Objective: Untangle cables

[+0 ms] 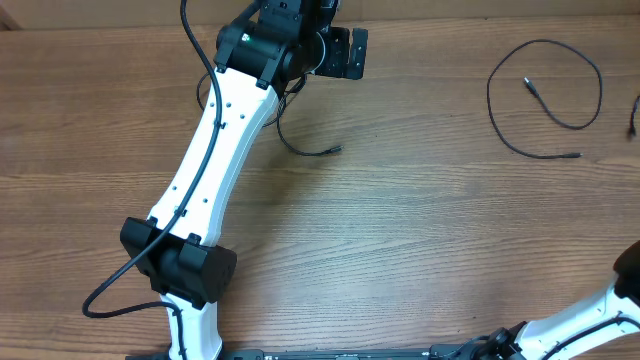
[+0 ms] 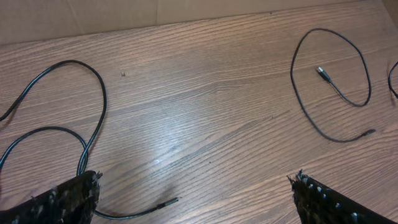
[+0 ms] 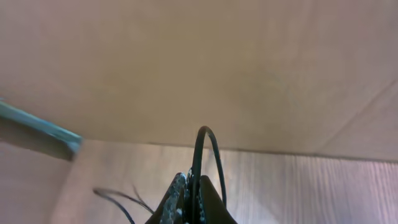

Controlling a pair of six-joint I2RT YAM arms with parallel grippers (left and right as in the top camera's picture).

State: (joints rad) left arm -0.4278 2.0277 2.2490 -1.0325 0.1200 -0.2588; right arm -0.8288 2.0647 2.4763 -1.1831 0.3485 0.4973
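The third cable is in my right gripper and already clear of the others. I will next lower it outward toward the bare tabletop before the cardboard wall (image 3: 261,185) and let it go there.
Three thin black cables show. One cable (image 1: 300,145) (image 2: 93,106) curls beside and under my left arm, and its plug end (image 2: 171,201) lies on the table below my left gripper. Another cable (image 1: 545,95) (image 2: 333,81) lies in an open loop at the far right. My left gripper (image 1: 348,52) (image 2: 194,179) hovers open over the table with nothing in it. In the right wrist view my right gripper (image 3: 191,186) is shut on a third cable (image 3: 202,143), which arches up out of its fingertips. That gripper is outside the overhead view.
A short bit of black cable (image 1: 633,115) (image 2: 393,78) shows at the right edge. My right arm's white link (image 1: 600,310) enters at the bottom right. A cardboard wall (image 2: 74,15) stands along the table's far side. Thin strands (image 3: 115,198) trail left of the right fingers.
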